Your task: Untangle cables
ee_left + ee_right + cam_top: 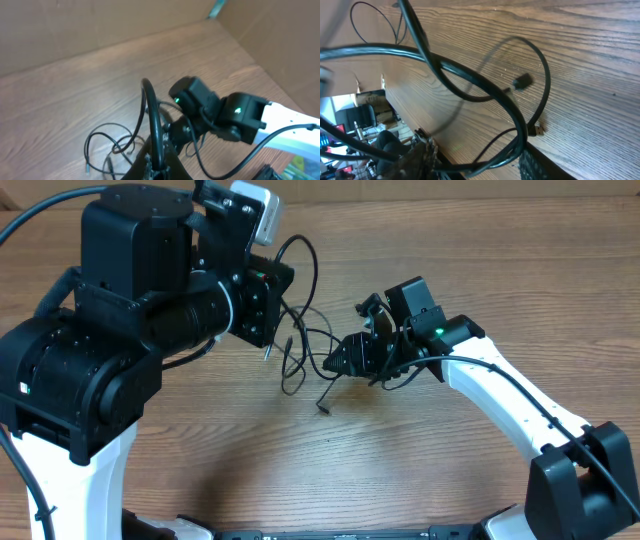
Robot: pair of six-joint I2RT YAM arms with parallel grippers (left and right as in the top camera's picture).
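The held cable runs into the tangle, so I will pull my left gripper outward and to the left in the overhead view, over bare wood, and let the cable go.
Several thin black cables (300, 355) lie tangled on the wooden table between the two arms, one plug end (325, 408) pointing toward the front. My left gripper (275, 305) is shut on one cable (156, 131), which arches up out of its jaws in a loop (305, 255). My right gripper (350, 358) sits at the right side of the tangle. Its jaws stand apart in the right wrist view, with a bunch of cable strands (485, 97) running loose through the gap between the fingers (535, 165). Two small plugs (522, 81) rest on the wood beyond.
A cardboard wall (75, 30) bounds the far side of the table and turns a corner at the right (280, 40). The right arm's white link (520, 410) stretches from the front right. The left arm's bulky black body (110, 330) covers the left part of the table.
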